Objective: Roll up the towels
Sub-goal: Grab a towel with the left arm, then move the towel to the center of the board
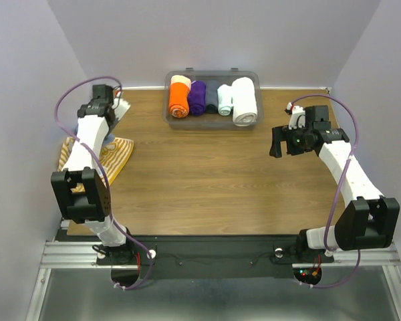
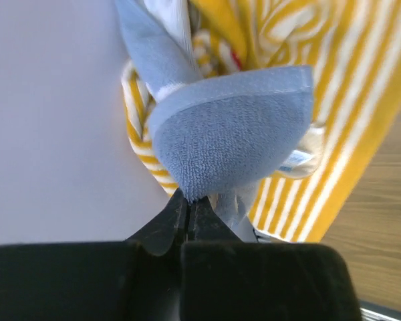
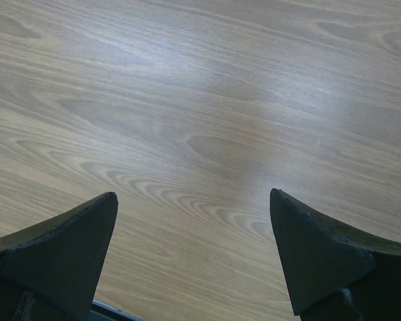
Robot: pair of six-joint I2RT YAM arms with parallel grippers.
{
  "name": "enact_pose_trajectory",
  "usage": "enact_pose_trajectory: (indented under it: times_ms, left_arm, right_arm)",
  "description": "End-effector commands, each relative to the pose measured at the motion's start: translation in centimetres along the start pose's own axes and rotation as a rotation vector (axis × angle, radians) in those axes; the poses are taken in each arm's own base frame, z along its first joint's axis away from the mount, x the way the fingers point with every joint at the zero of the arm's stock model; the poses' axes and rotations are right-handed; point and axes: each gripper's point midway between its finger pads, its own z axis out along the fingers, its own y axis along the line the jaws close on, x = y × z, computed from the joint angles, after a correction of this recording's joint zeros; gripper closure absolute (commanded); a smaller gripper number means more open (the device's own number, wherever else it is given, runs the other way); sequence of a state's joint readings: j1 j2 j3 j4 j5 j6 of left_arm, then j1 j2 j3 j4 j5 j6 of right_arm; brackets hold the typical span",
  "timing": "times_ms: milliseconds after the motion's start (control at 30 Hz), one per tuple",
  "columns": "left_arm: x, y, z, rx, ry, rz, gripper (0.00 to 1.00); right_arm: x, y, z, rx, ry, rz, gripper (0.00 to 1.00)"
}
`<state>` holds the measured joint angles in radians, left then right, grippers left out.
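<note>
My left gripper will next raise the corner of the pale blue towel away from the striped towel, then lay the pale blue towel on the bare wood in the middle of the board.
My left gripper (image 2: 188, 200) is shut on a corner of the pale blue towel (image 2: 227, 140) and holds it lifted. The towel hangs in front of the yellow-and-white striped towel (image 2: 361, 100). In the top view the left gripper (image 1: 115, 107) is at the far left of the table by the wall. The striped towel (image 1: 115, 157) lies crumpled below it, partly hidden by the arm, which also hides most of the blue towel. My right gripper (image 1: 281, 142) is open and empty above bare wood at the right; it also shows in the right wrist view (image 3: 194, 221).
A clear plastic bin (image 1: 212, 73) stands at the back centre. It holds an orange roll (image 1: 179, 97), a purple roll (image 1: 197, 97), darker and pale rolls, and a thick white roll (image 1: 244, 101). The wooden table (image 1: 214, 180) has grey walls on its left, back and right.
</note>
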<state>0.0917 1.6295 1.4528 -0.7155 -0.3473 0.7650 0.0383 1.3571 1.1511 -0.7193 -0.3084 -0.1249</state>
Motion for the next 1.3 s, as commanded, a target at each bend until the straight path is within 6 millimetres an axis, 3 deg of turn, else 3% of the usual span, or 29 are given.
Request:
enact_pose_trajectory:
  times_ms: [0,67,100,133,167,200,300,333,367,433,533,567,600,667,700,933,967,1000,1033,1067,1100,1133,1167,1267]
  left_arm:
    - [-5.8,-2.1,-8.2,0.098,-0.22,0.007,1.0]
    - [-8.5,-3.6,-11.5,0.159,-0.318,0.031,1.0]
    - [-11.1,-4.2,-15.0,0.178,-0.424,0.027,1.0]
    - [-11.8,-6.0,-16.5,0.254,-0.456,0.057,1.0]
    - [-13.2,-5.9,-18.9,0.269,-0.521,0.02,1.0]
    - [-14.2,-8.6,-20.4,0.323,-0.544,0.073,1.0]
    - [-15.3,-13.1,-22.9,0.466,-0.599,0.145,1.0]
    - [-15.8,-15.6,-24.3,0.556,-0.646,0.183,1.0]
    - [-15.6,-17.4,-24.2,0.609,-0.641,0.211,1.0]
    - [-16.3,-20.1,-26.0,0.712,-0.7,0.242,1.0]
    - [-16.4,-23.8,-31.4,0.894,-0.829,0.337,1.0]
    - [-16.4,-24.3,-33.0,0.937,-0.868,0.36,1.0]
    - [-16.4,-24.4,-36.2,1.006,-0.956,0.388,1.0]
    - [-16.5,-24.2,-39.9,1.05,-1.065,0.418,1.0]
    - [-16.5,-23.5,-42.7,1.065,-1.147,0.426,1.0]
    - [-16.0,-21.8,-49.9,1.174,-1.418,0.469,1.0]
    - [-16.0,-21.4,-50.2,1.167,-1.444,0.466,1.0]
    - [-15.9,-22.5,-48.6,1.197,-1.407,0.468,1.0]
    - [-15.7,-20.5,-49.0,1.134,-1.486,0.438,1.0]
    - [-15.8,-20.4,-48.0,1.115,-1.481,0.417,1.0]
    - [-15.8,-22.0,-44.4,1.133,-1.396,0.401,1.0]
    - [-15.9,-20.4,-42.7,1.068,-1.407,0.37,1.0]
    - [-15.6,-21.9,-38.8,1.083,-1.314,0.354,1.0]
    - [-14.9,-21.6,-31.4,1.014,-1.193,0.289,1.0]
  right_arm:
    - [-3.4,0.8,-2.6,-0.009,-0.114,-0.018,0.0]
    - [-3.6,0.7,-2.8,-0.009,-0.122,-0.017,0.0]
    - [-3.8,0.7,-3.0,-0.012,-0.129,-0.01,0.0]
    - [-4.1,0.5,-3.3,-0.013,-0.14,-0.002,0.0]
    - [-4.3,0.7,-3.5,-0.026,-0.147,0.0,0.0]
    - [-4.5,0.6,-3.6,-0.027,-0.151,0.004,0.0]
    - [-4.6,-1.2,-3.9,0.011,-0.154,0.054,0.0]
    - [-4.5,-2.0,-4.1,0.023,-0.156,0.075,0.0]
    - [-4.4,-2.2,-4.2,0.02,-0.153,0.087,0.0]
    - [-4.3,-2.9,-4.5,0.03,-0.154,0.103,0.0]
    - [-3.9,-3.0,-4.8,0.026,-0.155,0.11,0.0]
    - [-3.8,-3.1,-4.8,0.027,-0.152,0.112,0.0]
    - [-3.6,-3.1,-4.7,0.024,-0.148,0.112,0.0]
    - [-3.4,-3.2,-4.5,0.023,-0.141,0.118,0.0]
    - [-3.3,-3.2,-4.2,0.014,-0.134,0.121,0.0]
    - [-4.1,-3.1,-3.8,-0.026,-0.136,0.126,0.0]
    - [-4.4,-3.0,-3.9,-0.032,-0.139,0.124,0.0]
    - [-4.5,-3.0,-3.9,-0.036,-0.141,0.122,0.0]
    - [-4.5,-2.9,-4.0,-0.037,-0.145,0.118,0.0]
    - [-4.5,-2.9,-3.9,-0.041,-0.143,0.116,0.0]
    - [-4.5,-3.0,-4.0,-0.035,-0.143,0.107,0.0]
    - [-4.3,-3.1,-3.8,-0.031,-0.138,0.105,0.0]
    - [-4.1,-3.5,-3.7,-0.016,-0.13,0.094,0.0]
    - [-3.5,-3.7,-3.4,-0.011,-0.11,0.077,0.0]
